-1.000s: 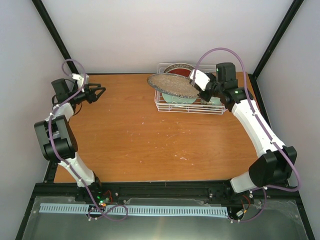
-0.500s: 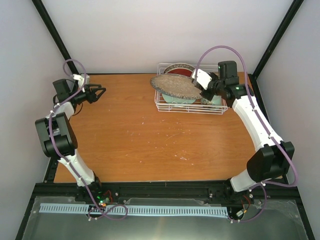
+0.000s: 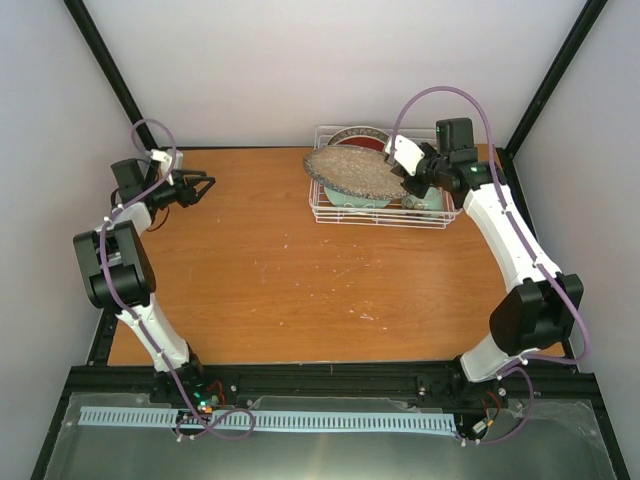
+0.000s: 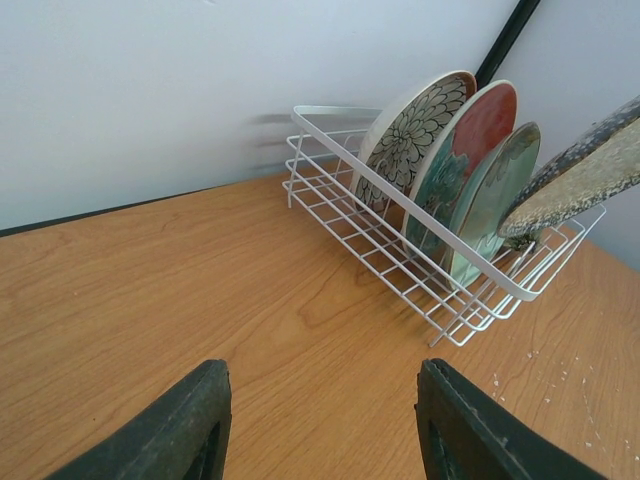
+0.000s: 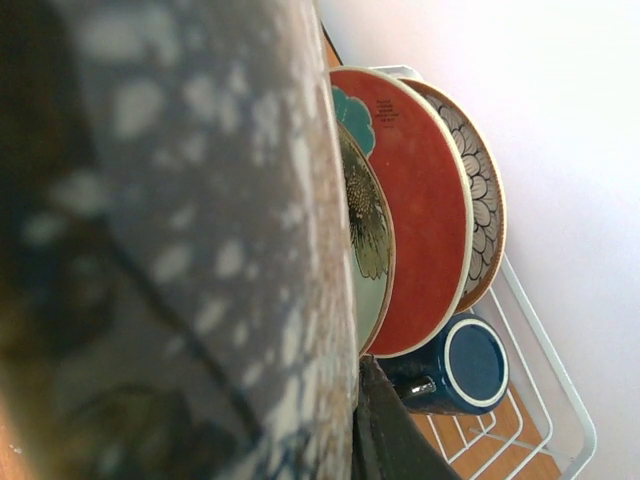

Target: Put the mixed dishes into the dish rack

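Observation:
The large speckled grey plate still hangs above the rack's wires, so my right gripper should lower it down beside the pale green plate [image 4: 500, 200] next.
The white wire dish rack [image 3: 380, 218] stands at the back right of the table. The petal-patterned plate [image 4: 415, 130], the red plate with a teal flower [image 4: 472, 140] and the pale green plate [image 4: 500, 200] stand upright in it. The dark blue mug [image 5: 460, 365] lies in the rack beside them. My right gripper [image 3: 408, 180] is shut on the rim of the large speckled grey plate [image 3: 355, 172] and holds it tilted over the rack's front part. That plate fills the left half of the right wrist view [image 5: 200, 250]. My left gripper [image 3: 205, 185] is open and empty at the far left. A pale green shape [image 3: 432, 201], perhaps a bowl, shows under the right arm.
The left gripper [image 4: 320, 420] points across bare wood toward the rack [image 4: 400, 215]. White walls and black frame posts close the back and both sides. The rack [image 5: 560, 400] sits close to the back wall.
My right gripper has carried the speckled plate a little to the right and back, farther over the rack. The left arm has hardly moved.

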Available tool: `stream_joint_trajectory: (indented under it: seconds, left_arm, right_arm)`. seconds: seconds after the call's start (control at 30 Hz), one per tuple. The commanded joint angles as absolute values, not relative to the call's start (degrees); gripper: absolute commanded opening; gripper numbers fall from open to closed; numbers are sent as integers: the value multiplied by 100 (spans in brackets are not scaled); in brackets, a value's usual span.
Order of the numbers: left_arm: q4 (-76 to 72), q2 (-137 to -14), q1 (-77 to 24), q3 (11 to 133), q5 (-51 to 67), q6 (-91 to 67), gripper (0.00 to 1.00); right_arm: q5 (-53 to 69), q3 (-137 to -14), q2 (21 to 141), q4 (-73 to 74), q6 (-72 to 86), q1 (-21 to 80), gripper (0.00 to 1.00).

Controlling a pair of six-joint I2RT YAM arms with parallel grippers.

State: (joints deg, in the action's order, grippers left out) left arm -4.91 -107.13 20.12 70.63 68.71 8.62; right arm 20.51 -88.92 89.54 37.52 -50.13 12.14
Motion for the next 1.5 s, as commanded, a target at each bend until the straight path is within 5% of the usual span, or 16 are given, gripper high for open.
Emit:
stream_joint_trajectory:
  seconds: [0.0,1.47]
  left_arm:
    - [-448,-10775,1981,7283,6908,1008,52]
    - [-160,-11258,1963,7567,6908,1178,52]
  right_arm:
    - [2468,-9382,8912,2798,-4873,1193,3]
    - [2903,-9956,10371,3743,-4488,1204,3]
